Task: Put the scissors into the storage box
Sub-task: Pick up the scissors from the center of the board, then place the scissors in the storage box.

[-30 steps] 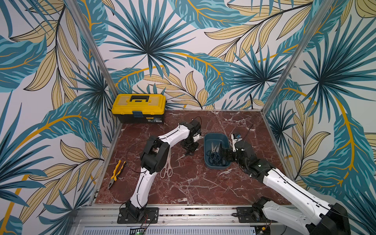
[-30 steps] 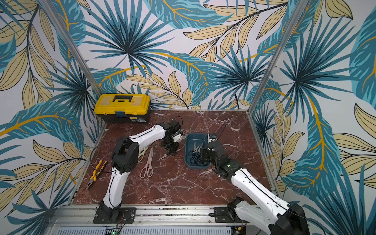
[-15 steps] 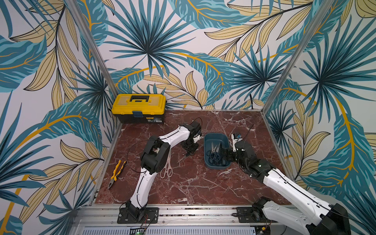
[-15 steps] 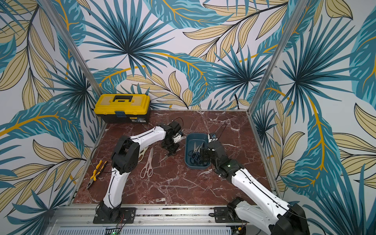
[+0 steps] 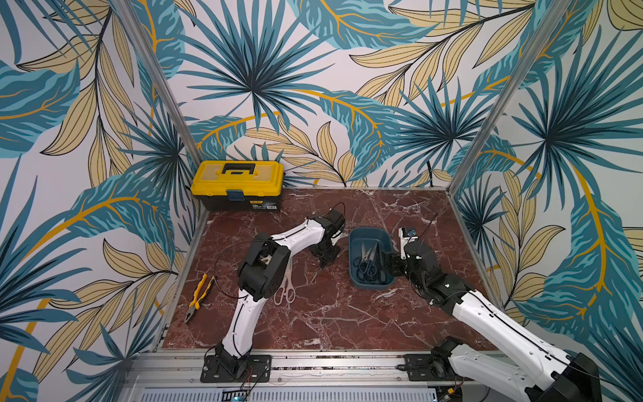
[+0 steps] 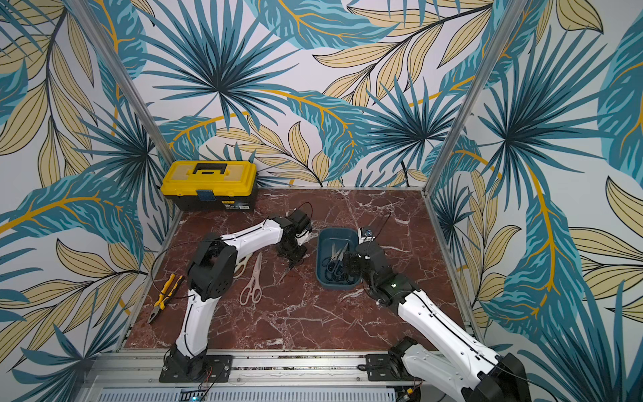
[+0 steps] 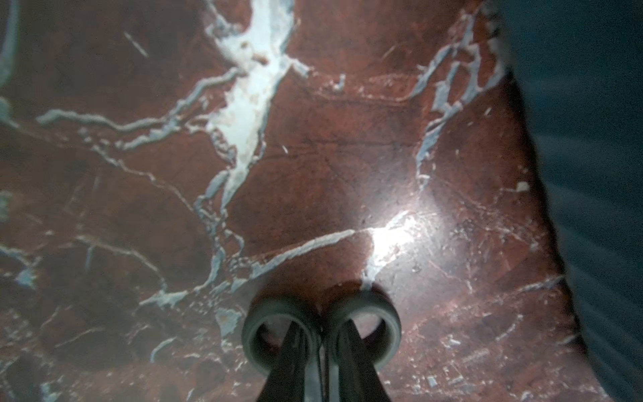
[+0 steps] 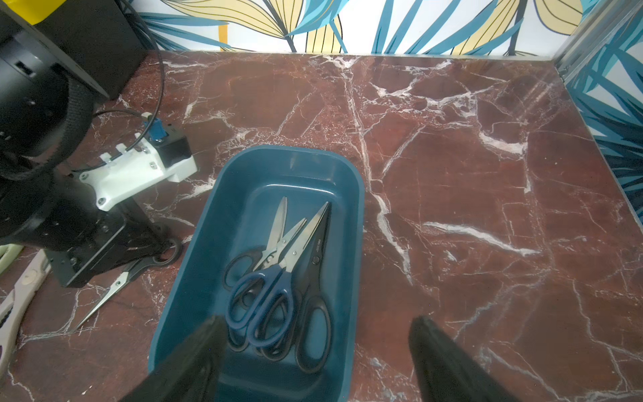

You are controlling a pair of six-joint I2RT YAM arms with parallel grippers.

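My left gripper lifts, crosses over the storage box's raised rim, lowers inside and releases the scissors next. The storage box's far half (image 5: 369, 244) lies beside the gripper, behind that rim.
My left gripper (image 5: 325, 255) (image 7: 322, 336) is shut on the ring handles of a small black-handled pair of scissors (image 7: 389, 320) (image 8: 114, 289). Its steel blades (image 5: 316, 275) slant down to the marble, left of the storage box. The storage box (image 5: 353, 250) (image 8: 208, 222), a dark teal tub, holds a blue-handled pair (image 8: 264, 299) and several black-handled pairs (image 8: 313, 278). My right gripper (image 8: 316, 323) (image 5: 389, 268) is open at the tub's near right end, one finger over the inside, one outside. A pale pink-handled pair (image 6: 252, 285) lies on the table. A cream-handled pair (image 6: 241, 266) is partly hidden under my left arm.
Yellow-handled pliers (image 5: 198, 294) lie by the left wall. A yellow-lidded black toolbox (image 5: 238, 186) stands in the back left corner. Patterned walls enclose the marble table on three sides. The left arm's elbow hangs over the pale scissors.
My left gripper's jaws have closed on the small scissors' handles, and the blades have shifted slightly. The right arm has hardly moved.
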